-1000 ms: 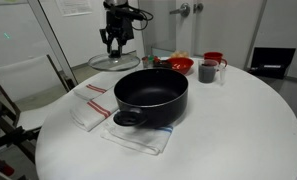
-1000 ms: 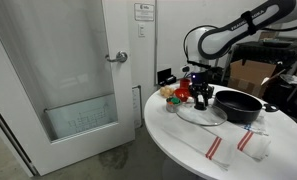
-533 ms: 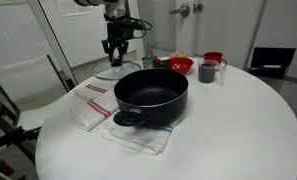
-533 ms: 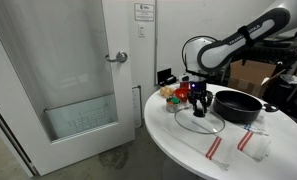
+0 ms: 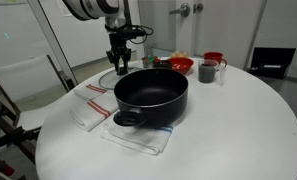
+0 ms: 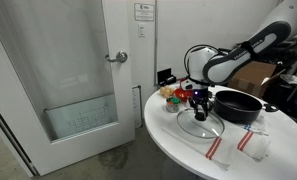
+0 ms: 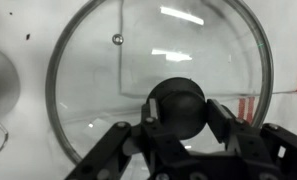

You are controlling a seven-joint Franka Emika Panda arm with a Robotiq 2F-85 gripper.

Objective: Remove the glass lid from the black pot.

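Observation:
The lid is already off the black pot, so my gripper should next lower slightly, set it on the tabletop beside the pot and release its knob.
The glass lid (image 5: 109, 76) has a metal rim and a black knob, and lies low at the table surface just behind and beside the black pot (image 5: 151, 95). It is off the pot. It also shows in an exterior view (image 6: 200, 126), with the pot (image 6: 238, 105) next to it. My gripper (image 5: 118, 60) stands upright over the lid, shut on its knob. In the wrist view the lid (image 7: 88, 60) fills the frame and the gripper (image 7: 180, 112) has a finger on each side of the knob (image 7: 178, 92). The pot is open and empty.
Red-striped white towels (image 5: 92, 103) lie beside the pot and another (image 5: 138, 138) lies under it. A red bowl (image 5: 180, 65), a clear measuring cup (image 5: 207, 71) and a red cup (image 5: 215, 58) stand behind the pot. A door (image 6: 68, 80) is near the round table's edge (image 6: 178, 150).
The gripper has carried the lid down and toward the pot's side, from held above the table to low at its surface. The pot has not moved.

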